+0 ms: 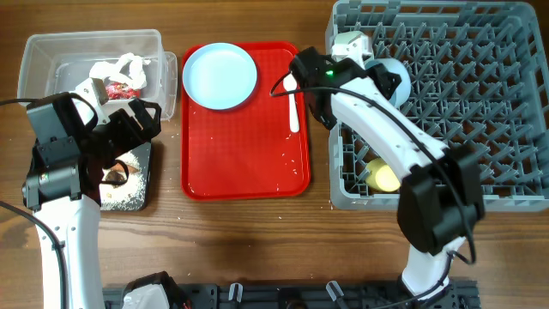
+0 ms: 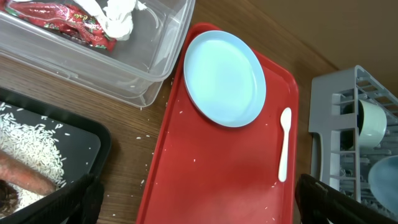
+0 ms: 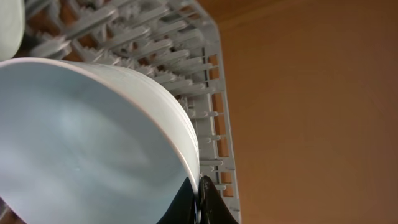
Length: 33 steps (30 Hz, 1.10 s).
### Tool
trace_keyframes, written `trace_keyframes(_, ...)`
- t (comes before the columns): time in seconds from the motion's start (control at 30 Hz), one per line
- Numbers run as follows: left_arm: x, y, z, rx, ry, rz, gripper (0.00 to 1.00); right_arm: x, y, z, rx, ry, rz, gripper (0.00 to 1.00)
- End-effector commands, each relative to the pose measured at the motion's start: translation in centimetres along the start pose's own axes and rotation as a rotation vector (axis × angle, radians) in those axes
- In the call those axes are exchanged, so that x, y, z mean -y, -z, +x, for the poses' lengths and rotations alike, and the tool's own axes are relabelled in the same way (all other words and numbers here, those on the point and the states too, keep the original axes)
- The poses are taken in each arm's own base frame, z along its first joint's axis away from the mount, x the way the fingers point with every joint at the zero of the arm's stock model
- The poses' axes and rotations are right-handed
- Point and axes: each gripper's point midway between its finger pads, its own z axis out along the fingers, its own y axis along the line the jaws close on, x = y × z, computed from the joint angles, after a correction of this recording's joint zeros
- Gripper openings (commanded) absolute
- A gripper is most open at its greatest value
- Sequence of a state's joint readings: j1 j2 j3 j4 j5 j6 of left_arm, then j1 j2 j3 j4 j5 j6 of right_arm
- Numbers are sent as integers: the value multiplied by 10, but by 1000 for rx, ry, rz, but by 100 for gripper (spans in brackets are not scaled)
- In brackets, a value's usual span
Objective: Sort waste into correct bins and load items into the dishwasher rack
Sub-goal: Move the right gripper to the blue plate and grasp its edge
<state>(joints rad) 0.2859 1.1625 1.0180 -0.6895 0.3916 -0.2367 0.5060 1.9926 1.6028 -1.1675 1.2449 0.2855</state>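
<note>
I should next lower the light blue bowl with my right gripper onto the rack's wires beside the second bowl, toward the rack side nearest the red tray.
My right gripper (image 3: 199,200) is shut on the rim of a light blue bowl (image 3: 81,143) and holds it over the grey dishwasher rack (image 1: 480,86) near its left wall. In the overhead view this gripper (image 1: 375,79) is beside that bowl (image 1: 395,75). A second bowl (image 1: 347,43) and a yellow cup (image 1: 383,178) are in the rack. My left gripper (image 2: 199,211) is open and empty to the left of the red tray. The blue plate (image 2: 225,78) and white spoon (image 2: 284,146) lie on that tray. The clear tub (image 1: 51,51) holds a red wrapper (image 2: 62,18) and tissue (image 2: 118,15). The black tray (image 2: 87,143) holds rice crumbs (image 2: 31,140) and an orange carrot (image 2: 22,174).
The flat red tray (image 1: 244,146) lies between the bins and the rack, with a few stray rice grains on it. More grains lie on the wooden table beside the black tray. The left arm's body covers part of the black tray in the overhead view.
</note>
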Motion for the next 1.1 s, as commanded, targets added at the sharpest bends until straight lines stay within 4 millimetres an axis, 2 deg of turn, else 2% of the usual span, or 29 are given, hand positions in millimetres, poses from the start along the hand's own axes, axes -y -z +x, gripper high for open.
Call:
trace_keyframes(0.0,6,1,-4,6,-29,21,100,-12,-5,1,-4,105,39,4)
trace_keyframes(0.23,6,1,-4,6,-29,21,100,-25,5,5,-6,150,-18,4)
trace_keyframes(0.37,6,1,-4,6,-29,21,100,-47,19,12,-9,295,-127,5)
trace_keyframes(0.4,6,1,-4,6,-29,21,100,-55,24,15,-8,328,-169,10)
trace_keyframes(0.53,6,1,-4,6,-29,21,100,-72,43,20,6,383,-249,69)
trace_keyframes(0.6,6,1,-4,6,-29,21,100,-74,50,22,13,393,-264,94)
trace_keyframes(0.63,6,1,-4,6,-29,21,100,-74,54,21,19,373,-269,100)
trace_keyframes(0.77,6,1,-4,6,-29,21,100,-70,66,13,17,211,-354,100)
trace_keyframes(0.93,6,1,-4,6,-29,21,100,-66,101,-4,48,60,-607,100)
trace_keyframes(1.0,6,1,-4,6,-29,21,100,-67,125,-12,68,3,-772,100)
trace_keyframes(1.07,6,1,-4,6,-29,21,100,-75,163,-20,105,-15,-1014,100)
